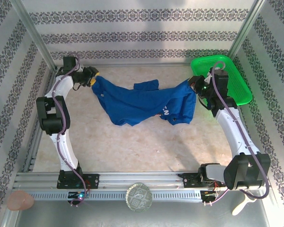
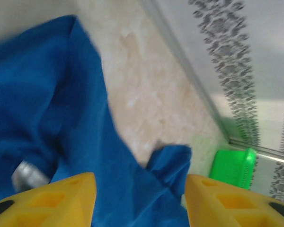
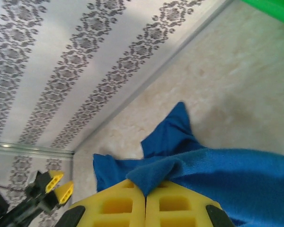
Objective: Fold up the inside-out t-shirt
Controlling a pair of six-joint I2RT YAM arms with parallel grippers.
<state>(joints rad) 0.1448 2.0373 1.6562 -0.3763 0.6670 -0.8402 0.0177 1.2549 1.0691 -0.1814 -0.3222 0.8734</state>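
I will next bring my left gripper back and down onto the near corner of the shirt (image 1: 117,121), as it lies loose while my right gripper pinches the cloth.
The t-shirt (image 1: 142,105) is royal blue and stretches across the far half of the table between both arms, sagging in the middle, with white lettering near its right end. My left gripper (image 1: 92,76) is at the shirt's left end. In the left wrist view its yellow fingers (image 2: 66,198) stand apart, open, with blue cloth (image 2: 61,94) lying loose between them. My right gripper (image 1: 195,86) is at the shirt's right end. In the right wrist view it (image 3: 145,189) is shut on a fold of the t-shirt (image 3: 236,175), which is pinched between the yellow pads.
A green mesh basket (image 1: 236,80) stands at the far right, just behind my right arm, and shows in the wrist views (image 2: 234,168) (image 3: 274,5). Patterned walls close in the back and sides. An aluminium rail (image 1: 142,179) runs along the near edge.
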